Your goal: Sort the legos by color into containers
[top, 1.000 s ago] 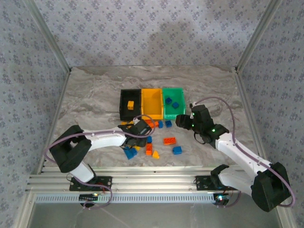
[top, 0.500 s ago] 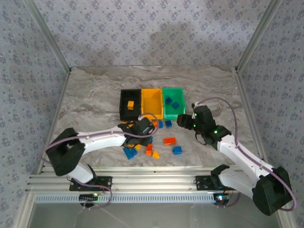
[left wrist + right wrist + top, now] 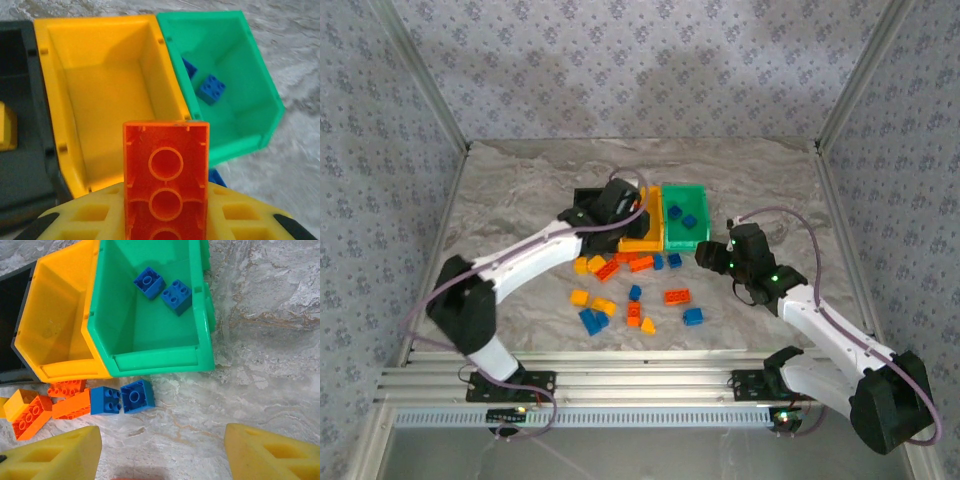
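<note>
The empty bottom of the yellow-orange bin [image 3: 642, 242] is below and outward. My left gripper will go down and outward into it next and let go of the orange-red lego.
My left gripper [image 3: 620, 200] hovers above the black bin [image 3: 582, 200] and the yellow-orange bin [image 3: 642, 242], shut on an orange-red lego [image 3: 166, 175] whose hollow underside faces the wrist camera. Just ahead of that brick lies the yellow-orange bin [image 3: 100, 75], which has nothing inside. The green bin [image 3: 250, 120] holds two blue legos [image 3: 212, 89]. A yellow lego [image 3: 7, 127] lies in the black bin [image 3: 20, 165]. My right gripper [image 3: 162, 452] stands open over bare table, just short of two blue legos [image 3: 137, 396] in front of the green bin [image 3: 155, 362].
Loose legos are scattered on the marble table in front of the bins: orange ones [image 3: 677, 296], yellow ones [image 3: 580, 297] and blue ones [image 3: 693, 316]. More orange legos [image 3: 67, 387] lie left of the blue pair. Walls enclose the table on three sides.
My left gripper shut on an orange-red lego in the pile, then lifted and swung back over the bins. The right arm has barely moved.
</note>
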Tool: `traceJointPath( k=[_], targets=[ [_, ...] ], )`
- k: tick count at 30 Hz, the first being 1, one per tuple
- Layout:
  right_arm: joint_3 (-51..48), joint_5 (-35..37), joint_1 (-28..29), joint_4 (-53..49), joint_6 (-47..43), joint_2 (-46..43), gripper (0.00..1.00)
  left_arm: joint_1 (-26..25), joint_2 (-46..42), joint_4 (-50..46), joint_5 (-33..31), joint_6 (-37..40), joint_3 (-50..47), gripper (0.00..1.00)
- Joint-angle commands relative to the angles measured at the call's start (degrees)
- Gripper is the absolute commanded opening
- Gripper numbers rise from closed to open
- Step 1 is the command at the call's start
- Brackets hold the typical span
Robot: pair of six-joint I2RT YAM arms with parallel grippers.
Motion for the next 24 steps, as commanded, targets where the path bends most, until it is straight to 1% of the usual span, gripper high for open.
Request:
traceJointPath(
  k=[1,3,5,11,16,18,22,24],
  targets=[
    [-0.8,1.0,-0.4,-2.1,0.9,-1.1,0.68,1.8,6.8,1.2,1.3,1.7,5.6,0.18],
    [-1.1,1.1,-0.4,-2.6,1.1,-1.7,0.68,2.1,10.0,0.5,1.1,1.8,8.3,0.18],
    [-1.2,1.1,-0.5,-3.1,1.3,-2.2,0.68,2.1,12.6,0.0,0.4,1.7,10.0,0.20],
    [-0.9,1.0,-0.6,-4.4,1.5,-3.9,0.68,2.5,17.8,-1.6,-0.7,1.7,13.9,0.30],
    [-0.6,1.3,-0.7,-5.6,1.5,-4.8,0.69,2.5,18.8,-1.9,0.4,1.3,15.2,0.48],
    [-0.4,1.3,-0.8,-6.0,1.7,-4.9,0.70,2.5,17.8,-1.5,0.9,1.1,15.2,0.58],
    [-0.1,0.5,-0.9,-6.3,2.0,-5.0,0.71,2.1,13.4,-0.2,2.8,0.5,13.8,0.78],
    [0.2,0.0,-0.9,-6.7,1.9,-5.1,0.72,1.7,9.5,1.0,3.9,0.3,11.9,0.85]
  ],
)
